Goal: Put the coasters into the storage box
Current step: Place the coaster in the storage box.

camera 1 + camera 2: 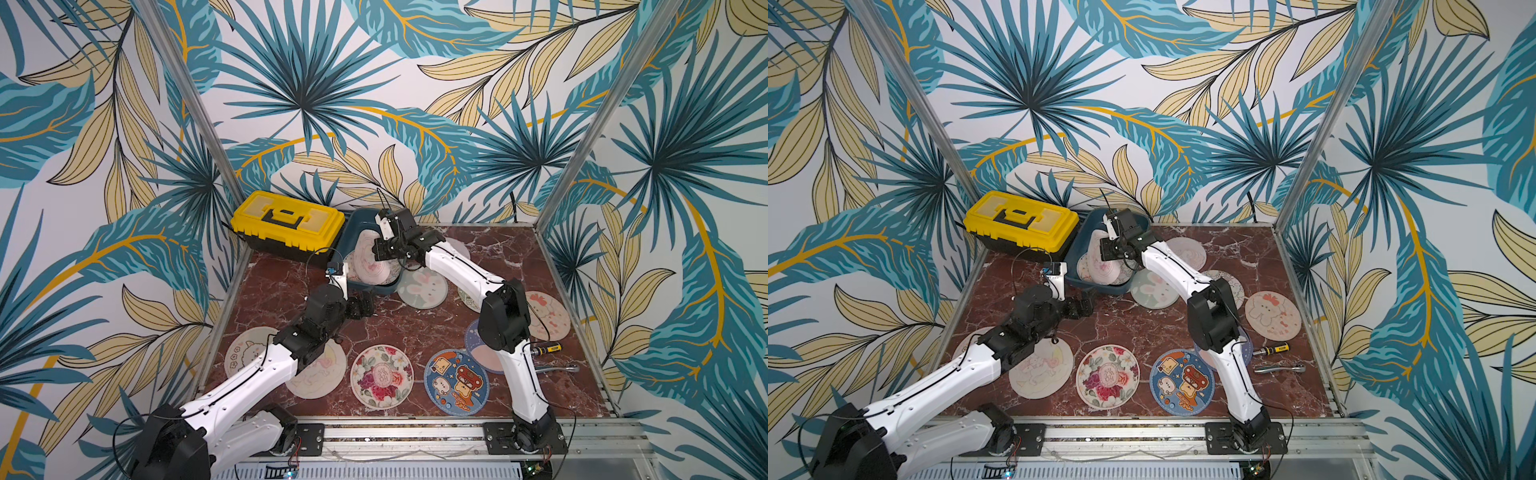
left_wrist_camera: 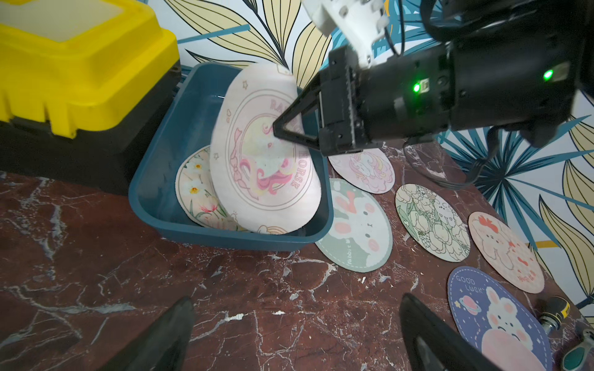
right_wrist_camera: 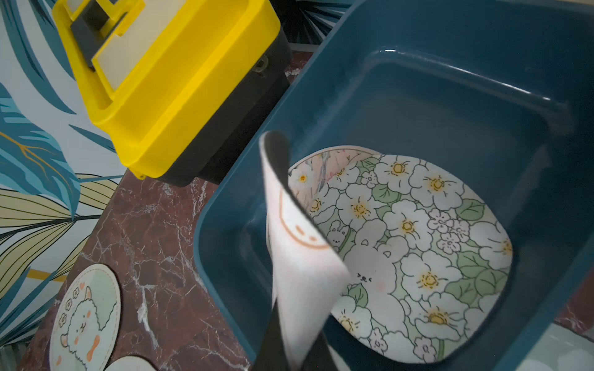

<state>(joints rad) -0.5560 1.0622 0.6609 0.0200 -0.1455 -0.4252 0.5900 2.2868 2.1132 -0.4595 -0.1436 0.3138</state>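
My right gripper comes down toward the white-flower coaster below it in the box next and releases, since the pink coaster still stands on edge.
The teal storage box stands at the back of the marble table. My right gripper is shut on a pink coaster, which it holds tilted on edge inside the box. Under it lie a white-flower coaster and a daffodil one. My left gripper hovers open and empty over bare marble just in front of the box. Several coasters lie flat on the table, among them a rose one, a blue cartoon one and a green bunny one.
A yellow-lidded black toolbox sits against the box's left side. A screwdriver and a metal wrench lie near the right edge. Metal frame posts and patterned walls close in the table.
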